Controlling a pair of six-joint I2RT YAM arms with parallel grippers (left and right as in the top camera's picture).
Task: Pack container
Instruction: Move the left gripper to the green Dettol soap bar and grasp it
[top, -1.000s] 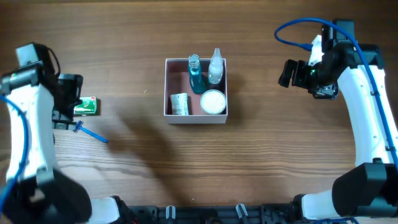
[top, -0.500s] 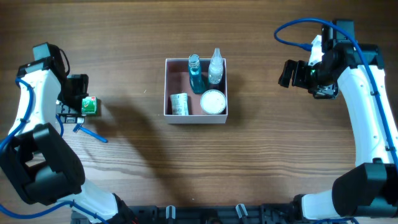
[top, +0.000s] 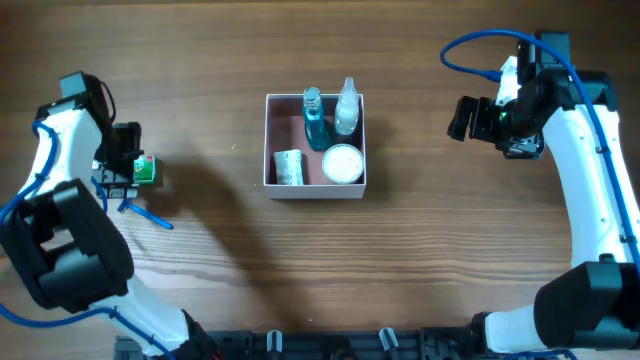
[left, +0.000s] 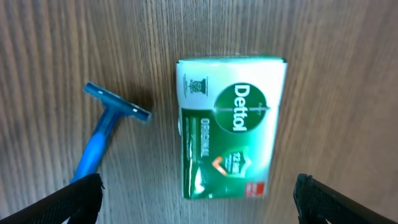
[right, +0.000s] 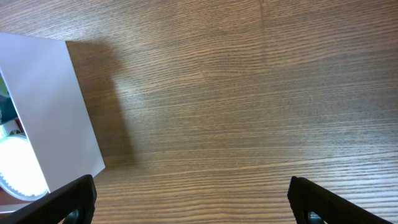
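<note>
The green soap box lines up between both fingers, so I need to move my left gripper straight down onto it and close on its long sides.
The square container with white walls and a pink inside sits mid-table. It holds a blue bottle, a clear bottle, a round white-lidded jar and a small wrapped packet. Its white wall shows in the right wrist view. A green Dettol soap box lies at the far left, with a blue razor beside it. My left gripper is open over the soap box. My right gripper is open and empty, right of the container.
The wooden table carries nothing else. The razor lies just in front of the soap box, close to the left gripper's finger.
My left arm has swung in and is coming down towards the soap box, its gripper not yet around it. The right arm, container and its contents have not moved.
</note>
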